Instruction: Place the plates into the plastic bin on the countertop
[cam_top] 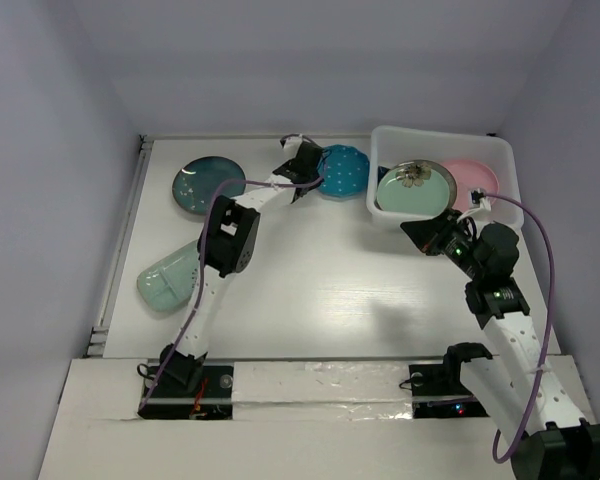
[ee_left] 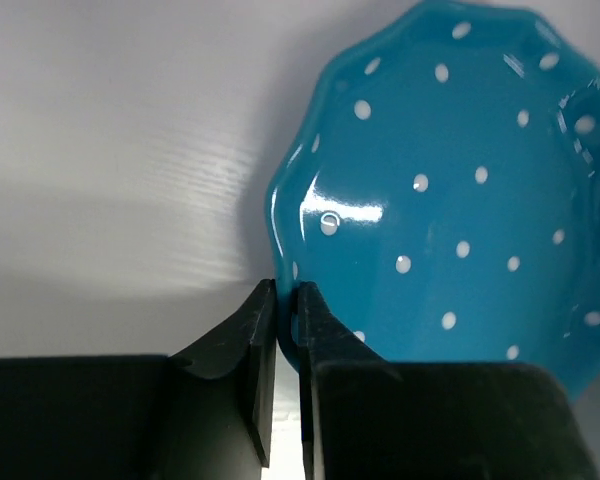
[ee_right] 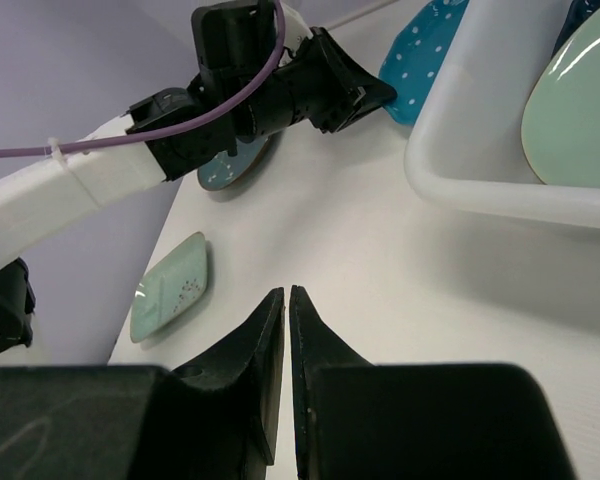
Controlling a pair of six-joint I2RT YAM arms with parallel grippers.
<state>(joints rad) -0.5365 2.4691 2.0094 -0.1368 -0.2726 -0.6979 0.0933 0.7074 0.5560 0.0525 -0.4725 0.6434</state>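
Observation:
My left gripper is to lift over to the right in the top view, past the side of the bin, then lower onto the mint green plate [cam_top: 412, 194] and release.
My left gripper [cam_top: 315, 174] is shut on the left rim of the blue white-dotted scalloped plate [cam_top: 344, 170], which is on the countertop [cam_top: 320, 280] just left of the plastic bin [cam_top: 442, 140]. In the left wrist view the fingertips [ee_left: 262, 305] pinch the rim of this plate [ee_left: 450, 180]. The mint green plate with the flower [cam_top: 413, 188] leans inside the bin and the pink plate [cam_top: 472, 178] lies beside it. My right gripper [cam_top: 412, 228] is shut and empty just in front of the bin; it shows over bare countertop in the right wrist view [ee_right: 285, 295]. A dark blue edge [ee_right: 588, 14] shows behind the mint plate.
The dark teal round plate [cam_top: 210, 185] lies at the far left. A pale grey-green oblong plate with dark specks [cam_top: 170, 276] lies nearer on the left and also shows in the right wrist view [ee_right: 170, 288]. Lavender walls enclose the countertop.

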